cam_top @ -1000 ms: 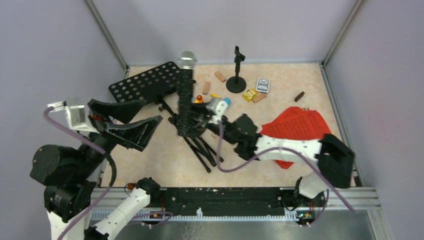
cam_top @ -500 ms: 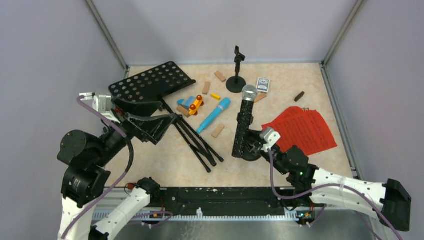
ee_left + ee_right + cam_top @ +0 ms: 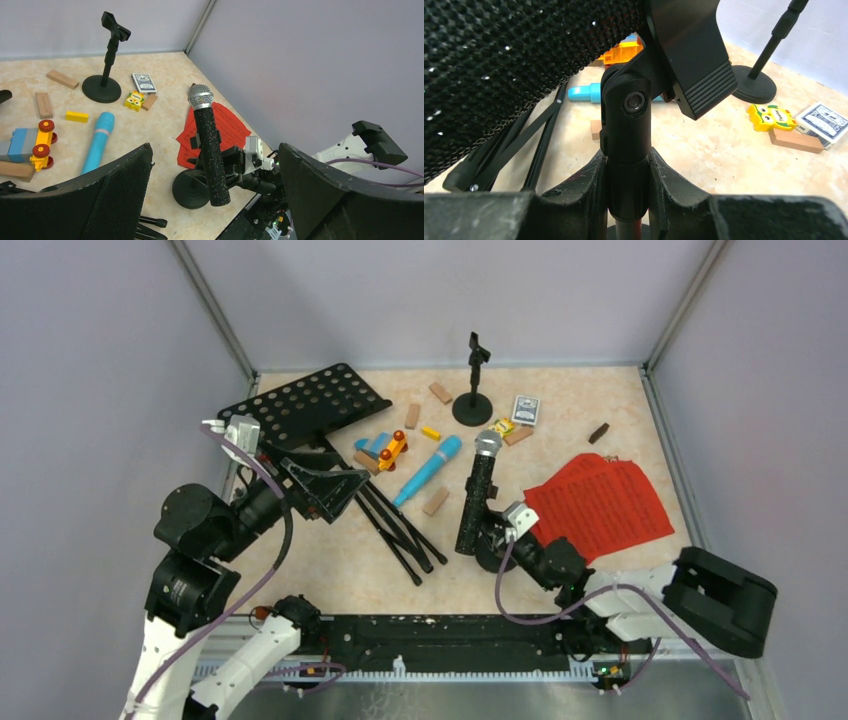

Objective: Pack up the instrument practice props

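Observation:
Next, my right gripper moves away from the red pages toward the leg ends and releases, since bare table shows between the holder's base and the tripod legs.
My right gripper (image 3: 497,533) (image 3: 626,165) is shut on the stem of a black mic holder (image 3: 626,145). Its round base (image 3: 190,189) is at the table near the front. The black silver-headed microphone (image 3: 478,490) (image 3: 210,145) stands clipped in this holder. My left gripper (image 3: 320,488) (image 3: 216,147) hangs open and empty beside the black hole-punched music desk (image 3: 300,405) and its folded tripod legs (image 3: 395,530). The blue microphone (image 3: 428,470) lies mid-table. Red sheet-music pages (image 3: 600,500) lie to the right. A second mic holder (image 3: 473,405) stands at the back.
A colourful toy vehicle (image 3: 385,448) lies by the blue microphone. Small wooden blocks (image 3: 435,502) (image 3: 441,392), a card deck (image 3: 526,409) and a yellow box (image 3: 501,426) are scattered around the back. Grey walls enclose the table on three sides.
The right arm has carried the holder and black microphone from the middle of the table to the near right. The left gripper has moved right, closer to the tripod legs, still open.

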`<state>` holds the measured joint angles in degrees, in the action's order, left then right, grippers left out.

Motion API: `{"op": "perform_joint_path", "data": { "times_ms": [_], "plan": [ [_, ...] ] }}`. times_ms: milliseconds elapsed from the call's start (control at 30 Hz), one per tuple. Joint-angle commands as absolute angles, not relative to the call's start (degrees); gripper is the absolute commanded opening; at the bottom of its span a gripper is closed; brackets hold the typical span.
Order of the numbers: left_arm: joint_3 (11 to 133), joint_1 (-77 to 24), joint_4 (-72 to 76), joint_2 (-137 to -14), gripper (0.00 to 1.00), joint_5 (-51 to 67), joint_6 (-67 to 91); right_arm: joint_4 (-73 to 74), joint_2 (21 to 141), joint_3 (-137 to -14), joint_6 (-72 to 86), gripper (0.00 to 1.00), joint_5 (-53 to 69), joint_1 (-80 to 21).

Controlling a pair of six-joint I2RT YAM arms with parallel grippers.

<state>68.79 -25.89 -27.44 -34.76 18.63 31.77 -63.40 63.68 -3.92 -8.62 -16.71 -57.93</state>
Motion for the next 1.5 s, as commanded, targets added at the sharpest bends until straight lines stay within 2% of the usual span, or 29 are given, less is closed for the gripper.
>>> {"op": "perform_joint_path", "data": {
  "times_ms": [0,133,333,533,733,833,967,1067,1167,1333,1467],
  "plan": [
    [68.2,-25.7,-26.1,-35.0,0.99,18.1,32.2,-88.3,72.4,-8.6,-5.2,0.0,-13.5,-55.8],
    [68.0,-25.6,-26.1,-35.3,0.99,17.8,31.5,-98.4,83.1,-10.6,-3.4,0.0,-13.0,-54.0],
    [67.2,-25.7,-26.6,-35.3,0.99,17.9,30.8,-98.7,94.2,-16.5,-4.0,0.01,-11.2,-53.6],
    [65.8,-25.6,-28.7,-34.7,0.99,16.6,29.3,-98.6,93.2,-13.5,-2.7,0.39,-12.7,-53.6],
    [63.1,-25.7,-27.7,-34.4,0.99,17.2,29.5,-96.4,86.9,-5.0,2.1,0.63,-12.5,-53.6],
    [61.9,-25.7,-26.5,-34.9,0.99,18.0,29.8,-91.9,80.7,-1.3,3.8,0.69,-12.8,-53.7],
    [60.5,-25.7,-25.4,-35.4,0.99,18.7,29.6,-74.0,64.5,1.0,6.8,0.73,-13.3,-53.7],
    [59.8,-25.7,-24.9,-35.9,0.99,19.1,28.3,-43.9,47.1,-3.7,10.4,0.75,-14.7,-53.8],
    [58.9,-25.6,-23.9,-36.9,0.99,20.6,27.0,-24.8,34.8,-7.2,12.7,0.76,-16.5,-53.8],
    [56.3,-25.7,-20.3,-39.4,0.99,23.9,26.6,0.1,21.6,-13.4,23.6,0.75,-19.6,-53.8],
    [55.6,-26.3,-18.7,-41.0,0.99,24.0,27.0,18.2,20.8,-21.0,33.4,0.75,-22.2,-53.7]
  ]
}}
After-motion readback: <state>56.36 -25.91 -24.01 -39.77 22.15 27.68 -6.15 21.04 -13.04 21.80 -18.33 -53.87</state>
